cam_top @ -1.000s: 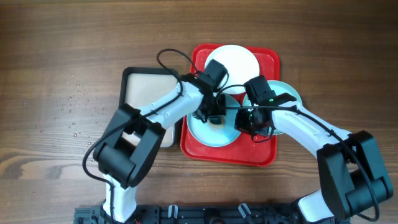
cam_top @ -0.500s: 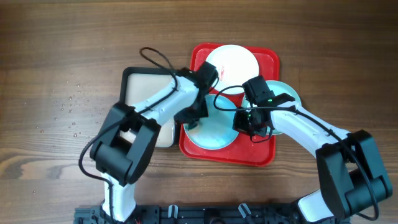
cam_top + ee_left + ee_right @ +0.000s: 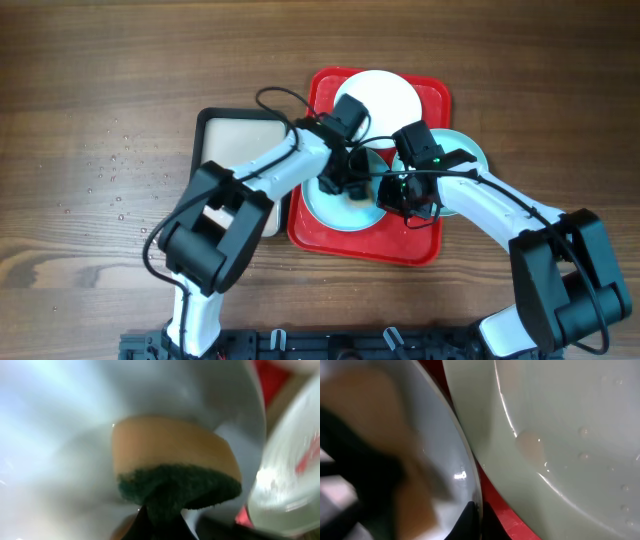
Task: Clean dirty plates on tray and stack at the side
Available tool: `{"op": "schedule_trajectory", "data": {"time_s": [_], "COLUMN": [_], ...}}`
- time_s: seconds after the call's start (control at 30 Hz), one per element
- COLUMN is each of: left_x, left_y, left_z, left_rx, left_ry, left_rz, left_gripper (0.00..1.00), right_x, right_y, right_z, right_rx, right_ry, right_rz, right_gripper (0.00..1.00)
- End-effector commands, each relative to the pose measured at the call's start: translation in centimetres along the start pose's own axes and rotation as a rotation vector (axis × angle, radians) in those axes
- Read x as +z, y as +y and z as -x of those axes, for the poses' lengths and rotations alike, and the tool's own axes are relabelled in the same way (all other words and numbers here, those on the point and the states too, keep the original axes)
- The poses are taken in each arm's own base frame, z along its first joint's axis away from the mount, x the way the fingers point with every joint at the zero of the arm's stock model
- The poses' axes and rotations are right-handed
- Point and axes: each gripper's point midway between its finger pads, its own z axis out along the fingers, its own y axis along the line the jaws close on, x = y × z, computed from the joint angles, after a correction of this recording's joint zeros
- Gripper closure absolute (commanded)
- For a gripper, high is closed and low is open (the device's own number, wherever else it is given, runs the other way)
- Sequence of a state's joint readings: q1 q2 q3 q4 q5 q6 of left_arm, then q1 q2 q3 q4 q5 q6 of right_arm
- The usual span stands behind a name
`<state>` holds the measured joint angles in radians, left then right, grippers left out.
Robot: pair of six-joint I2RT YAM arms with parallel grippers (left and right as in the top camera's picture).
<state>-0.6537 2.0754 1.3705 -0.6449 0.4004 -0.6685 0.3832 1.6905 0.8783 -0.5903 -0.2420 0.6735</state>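
The left gripper moves over the basin's milky water (image 3: 234,146) next and releases the sponge, since the basin lies to the gripper's left in the overhead view.
The red tray (image 3: 415,250) holds a white plate (image 3: 375,97) at its far end and a pale blue plate (image 3: 335,212) at its near left. A second pale blue plate (image 3: 465,150) lies over the tray's right rim. My left gripper (image 3: 352,183) is shut on an orange sponge with a green scouring side (image 3: 170,455), which presses on the near pale blue plate (image 3: 60,420). My right gripper (image 3: 396,196) is shut on that plate's right rim (image 3: 447,477). The wet second plate (image 3: 560,420) lies just beside it.
A black-rimmed basin (image 3: 200,150) with milky water stands left of the tray, touching its edge. Water drops lie on the wooden table (image 3: 120,170) farther left. Both arms reach in over the tray's middle.
My left gripper swept with the sponge to the plate's left edge, then back right toward its middle. The right gripper kept its hold on the rim.
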Motion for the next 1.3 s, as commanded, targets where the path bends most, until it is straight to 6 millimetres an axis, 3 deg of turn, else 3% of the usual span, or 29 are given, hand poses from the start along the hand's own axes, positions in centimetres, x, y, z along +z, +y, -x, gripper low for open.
{"op": "schedule_trajectory", "data": {"time_s": [0.0, 0.03, 0.13, 0.2, 0.27, 0.43, 0.53, 0.7, 0.8, 0.83, 0.9, 0.97, 1.07, 1.17, 1.23, 1.27], "left_x": [3.0, 2.8, 1.2, -1.4, -3.2, -5.7, -7.7, -13.6, -17.2, -18.8, -20.1, -20.4, -18.9, -17.5, -17.5, -17.5], "left_y": [1.5, 2.3, 7.6, 12.1, 13.9, 13.4, 11.2, 7.2, 9.4, 11.9, 15.2, 17.6, 21.4, 22.3, 21.7, 21.1], "left_z": [-5.4, -5.5, -4.1, -2.1, -0.6, 0.9, 1.5, 1.8, 2.3, 2.7, 3.3, 3.8, 3.9, 3.5, 3.7, 3.7], "left_rx": [-0.034, -0.052, -0.133, -0.212, -0.236, -0.257, -0.264, -0.214, -0.236, -0.287, -0.365, -0.405, -0.453, -0.482, -0.442, -0.423], "left_ry": [0.227, 0.232, 0.159, 0.042, -0.035, -0.101, -0.118, -0.157, -0.232, -0.266, -0.288, -0.295, -0.286, -0.262, -0.256, -0.252], "left_rz": [0.033, 0.065, 0.295, 0.501, 0.571, 0.534, 0.458, 0.285, 0.326, 0.390, 0.445, 0.453, 0.448, 0.393, 0.363, 0.335], "left_gripper": [0.96, 0.96, 0.96, 0.96, 0.96, 0.96, 0.96, 0.96, 0.96, 0.96, 0.96, 0.96, 0.96, 0.96, 0.82, 0.71], "right_x": [0.6, 0.6, 0.6, 0.6, 0.6, 0.6, 0.6, 0.4, 0.4, 0.4, 0.3, -0.9, -6.1, -11.1, -12.5, -13.1], "right_y": [-0.3, -0.3, -0.3, -0.3, -0.3, -0.3, -0.3, 0.0, 0.1, 0.3, 0.5, 1.1, 1.9, 2.4, 2.6, 2.4], "right_z": [-0.3, -0.3, -0.3, -0.3, -0.3, -0.3, -0.3, 0.0, 0.2, 0.4, 0.7, 1.6, 5.0, 6.5, 6.6, 6.5], "right_rx": [-0.019, -0.019, -0.021, -0.021, -0.021, -0.021, -0.028, -0.242, -0.290, -0.291, -0.282, -0.287, -0.316, -0.345, -0.371, -0.390], "right_ry": [0.014, 0.014, 0.015, 0.014, 0.014, 0.014, 0.014, 0.005, -0.001, -0.014, -0.022, -0.056, -0.219, -0.360, -0.423, -0.464], "right_rz": [-0.017, -0.017, -0.017, -0.017, -0.017, -0.016, -0.016, -0.009, -0.010, -0.002, 0.004, -0.006, -0.119, -0.231, -0.299, -0.364], "right_gripper": [0.96, 0.96, 0.96, 0.96, 0.96, 0.96, 0.96, 0.96, 0.96, 0.96, 0.96, 0.96, 0.96, 0.96, 0.96, 0.96]}}
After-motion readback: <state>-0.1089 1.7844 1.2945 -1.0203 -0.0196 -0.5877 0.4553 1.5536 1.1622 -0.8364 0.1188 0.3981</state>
